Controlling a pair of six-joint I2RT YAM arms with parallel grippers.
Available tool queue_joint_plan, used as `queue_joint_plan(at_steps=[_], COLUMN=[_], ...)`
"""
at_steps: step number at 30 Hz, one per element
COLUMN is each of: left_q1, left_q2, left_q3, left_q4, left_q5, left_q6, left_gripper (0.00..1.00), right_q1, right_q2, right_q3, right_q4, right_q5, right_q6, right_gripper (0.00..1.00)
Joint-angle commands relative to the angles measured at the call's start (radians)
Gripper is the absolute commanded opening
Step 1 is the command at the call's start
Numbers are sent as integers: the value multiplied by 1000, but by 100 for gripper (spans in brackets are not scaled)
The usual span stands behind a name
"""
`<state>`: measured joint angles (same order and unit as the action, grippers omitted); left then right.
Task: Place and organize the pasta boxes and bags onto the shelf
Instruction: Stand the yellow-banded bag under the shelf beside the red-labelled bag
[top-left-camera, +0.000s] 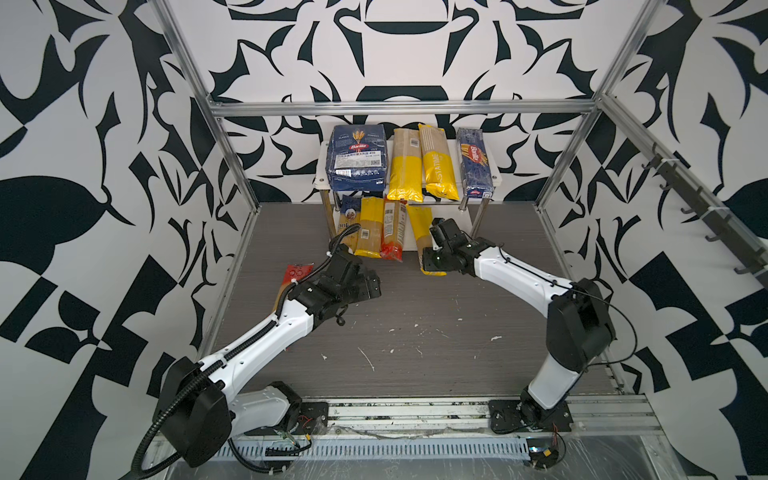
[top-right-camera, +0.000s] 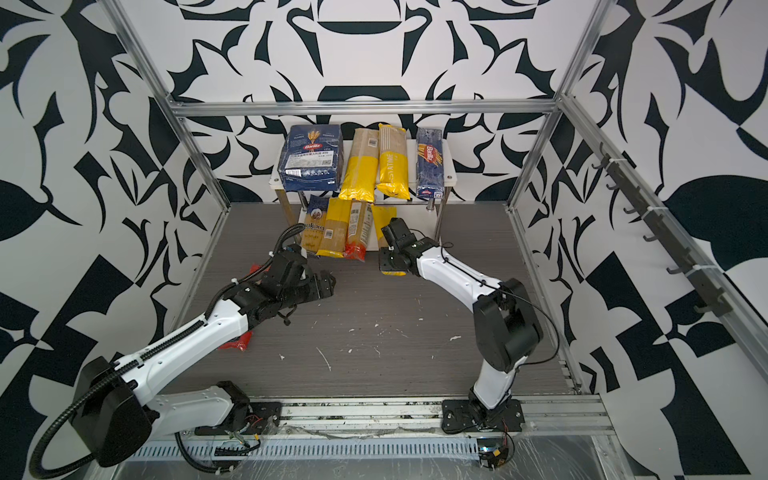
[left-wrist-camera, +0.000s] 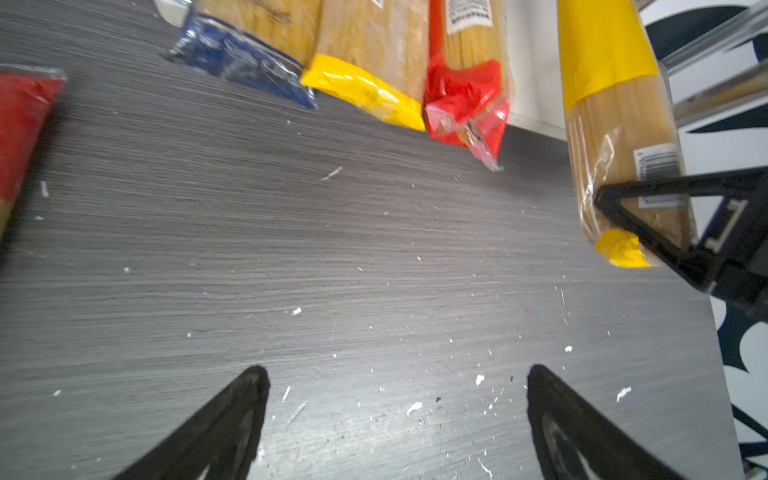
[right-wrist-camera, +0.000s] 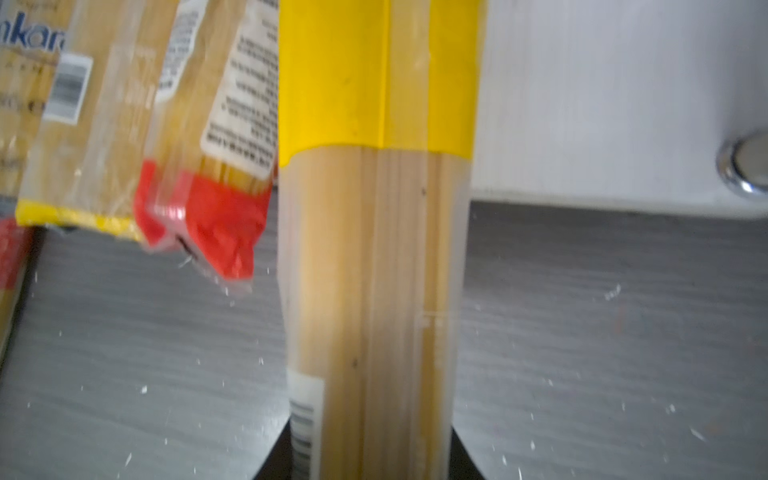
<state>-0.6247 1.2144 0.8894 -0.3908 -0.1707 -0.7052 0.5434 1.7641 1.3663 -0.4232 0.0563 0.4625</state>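
The lower board (top-left-camera: 409, 237) beside the red bag lies outward of my right gripper and below it. My right gripper will move outward and down next to release the spaghetti bag.
My right gripper (right-wrist-camera: 370, 457) is shut on a yellow-and-clear spaghetti bag (top-left-camera: 417, 220), whose far end lies over the shelf's lower board (right-wrist-camera: 623, 124). Beside it on that board lie a red bag (top-left-camera: 392, 232), a yellow bag (top-left-camera: 370, 228) and the blue-topped ankara bag (top-left-camera: 347, 224), their near ends sticking out over the table. The shelf's top board (top-right-camera: 446, 174) carries the wide Barilla pack (top-left-camera: 357, 160), two yellow bags (top-left-camera: 405, 170) and the narrow Barilla box (top-left-camera: 476, 162). My left gripper (left-wrist-camera: 395, 370) hangs open over bare table. Another red bag (top-left-camera: 293, 274) lies on the table under the left arm.
Aluminium frame rails (top-left-camera: 399, 109) run above and behind the shelf, with posts at both back corners. Chrome shelf posts (top-left-camera: 480, 220) stand close to my right gripper. The grey table (top-left-camera: 415, 332) carries small white crumbs. A rail with dark hooks (top-left-camera: 706, 216) lines the right wall.
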Motion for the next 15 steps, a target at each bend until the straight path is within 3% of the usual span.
queue_joint_plan(at_steps=[1,11,15], left_q1=[32,108,140], left_q2=[-28,-134,-195], left_q3=[-27,-97,-129], left_q4=[12,-22,-40], left_q5=[26,29,22], left_q6=[13,16,21], left_gripper=[100,99,100], right_q1=[-10,-17,-17], right_q2=[23,208,236], right_q3=[129,290,313], right_q4=[153,153,158], right_q5=[57,111,87], right_q6=[-23,60,74], right_gripper=[7,8,21])
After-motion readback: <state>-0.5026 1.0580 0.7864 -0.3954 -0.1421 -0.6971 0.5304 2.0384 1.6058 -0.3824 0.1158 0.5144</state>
